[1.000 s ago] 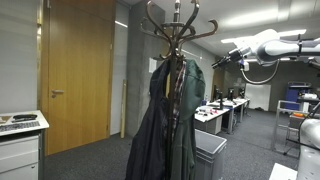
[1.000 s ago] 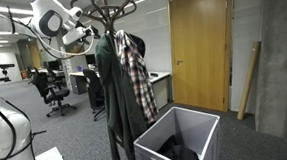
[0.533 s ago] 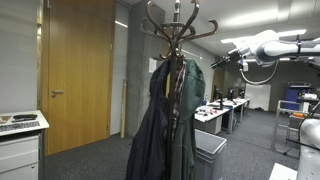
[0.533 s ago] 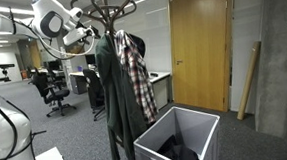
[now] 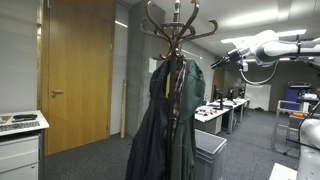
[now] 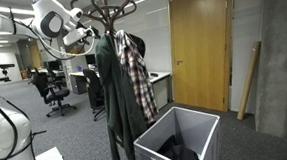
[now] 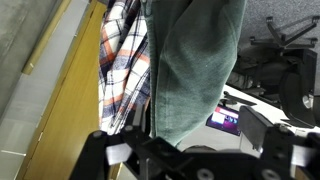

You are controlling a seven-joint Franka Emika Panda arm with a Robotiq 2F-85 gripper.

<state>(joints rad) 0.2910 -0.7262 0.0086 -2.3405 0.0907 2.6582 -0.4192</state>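
I should move my gripper outward next, with its fingers open, onto the upper fold of the dark green jacket. The jacket hangs outward of my gripper, under the hooks.
A dark wooden coat rack stands in the middle of both exterior views. On it hang a dark green jacket and a red and white plaid shirt. My gripper hovers high up beside the rack's hooks, apart from the clothes. In the wrist view the green jacket fills the centre with the plaid shirt to its left. The gripper is open, its fingers spread wide with nothing between them.
A grey bin holding dark cloth stands at the rack's foot. A wooden door is behind. Desks, office chairs, a white cabinet and a leaning cardboard tube stand around.
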